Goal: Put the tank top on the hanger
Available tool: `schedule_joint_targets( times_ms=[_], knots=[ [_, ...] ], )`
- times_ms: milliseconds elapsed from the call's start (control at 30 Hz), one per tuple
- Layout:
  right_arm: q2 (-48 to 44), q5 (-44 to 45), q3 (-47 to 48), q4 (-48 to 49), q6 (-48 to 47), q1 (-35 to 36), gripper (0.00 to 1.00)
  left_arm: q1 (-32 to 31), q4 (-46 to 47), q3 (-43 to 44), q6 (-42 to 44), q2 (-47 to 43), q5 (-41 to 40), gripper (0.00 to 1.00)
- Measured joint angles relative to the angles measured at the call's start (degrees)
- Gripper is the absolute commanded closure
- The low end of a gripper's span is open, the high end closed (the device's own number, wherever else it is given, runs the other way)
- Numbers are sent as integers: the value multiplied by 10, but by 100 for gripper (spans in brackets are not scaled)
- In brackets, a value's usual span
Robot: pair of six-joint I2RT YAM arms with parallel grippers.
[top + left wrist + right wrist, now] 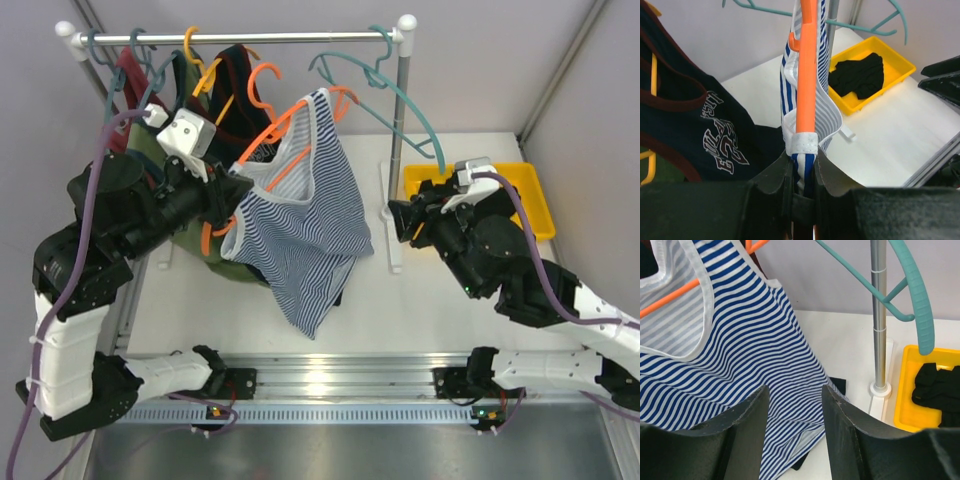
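Observation:
The hanger's orange hook is unhung. The hanger goes outward in my left gripper next, hooks over the bar's bare part (262, 39) beside the yellow hook and is released.
The striped tank top (300, 220) hangs off the orange hanger (290, 120), which is held up in the air in front of the rack. One hanger arm runs inside the top through the neck opening. My left gripper (225, 205) is shut on the low end of the hanger (806, 75), pinching the tank top's (827, 117) striped fabric and white trim around it. My right gripper (398, 222) stands open to the right of the top and touches nothing. In the right wrist view the tank top (750, 350) hangs beyond the parted fingers (752, 415).
The rack's rail (270, 38) carries other clothes on the left and a teal hanger (400, 100); its post (403, 120) stands between the top and my right arm. A yellow tray (520, 190) with a black garment (860, 75) sits at the right. A navy lettered top (720, 145) hangs left.

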Motion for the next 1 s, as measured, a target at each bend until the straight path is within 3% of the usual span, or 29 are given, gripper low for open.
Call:
schedule_joint_targets(
  times_ms=[400,1000],
  knots=[
    [-18,6,-12,-17,14,0,54,0,6,-134,-14,-2,-56,100],
    [-40,6,-42,-46,42,0,53,52,66,-86,-15,110,-118,100]
  ],
)
